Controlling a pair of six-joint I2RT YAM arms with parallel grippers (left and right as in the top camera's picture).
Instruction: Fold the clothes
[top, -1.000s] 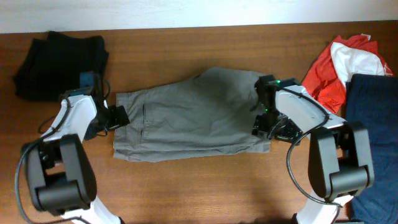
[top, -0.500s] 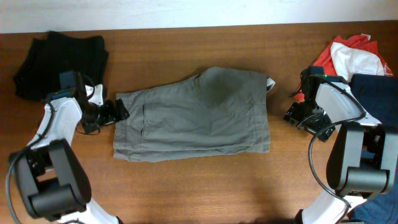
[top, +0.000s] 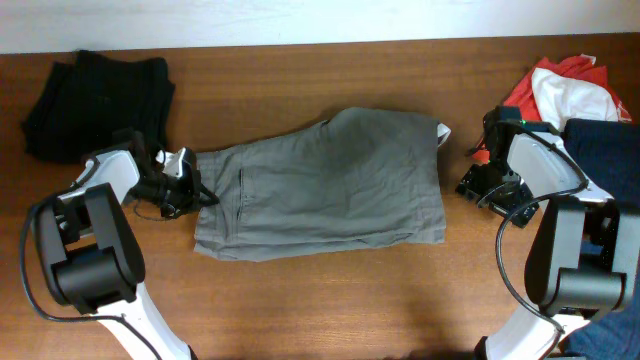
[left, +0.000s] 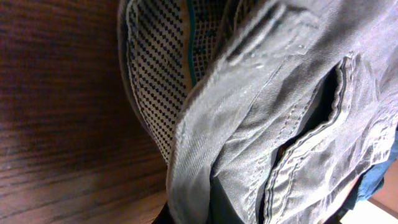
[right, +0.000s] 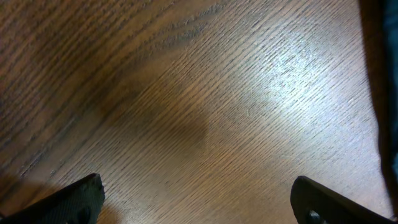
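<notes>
I will next bring the pinched fold in my left gripper up, across the shorts toward their opposite end (top: 412, 197) and release it while still high above the table, since they lie stretched out.
The grey-olive shorts (top: 330, 180) lie flat across the middle of the table, folded lengthwise. My left gripper (top: 195, 192) is at their left end, shut on the waistband edge. In the left wrist view the shorts (left: 261, 112) fill only part of the frame, with bare wood at the left, and seams, a pocket and the dotted inner lining (left: 155, 74) showing, and the fabric runs down into the jaws. My right gripper (top: 468, 186) hangs open just right of the shorts, apart from them. In the right wrist view that gripper (right: 199, 202) has only bare wood between its fingers.
A black garment (top: 95, 100) lies bunched at the back left. A red-and-white piece (top: 545, 100) and a navy piece (top: 600, 160) are piled at the right edge, close behind my right arm. Bare wooden table (top: 320, 300) runs along the front.
My left gripper came in to the shorts' left end and shut on the waistband, and the shorts slid slightly right. My right gripper left the shorts' right end and now rests beside them.
</notes>
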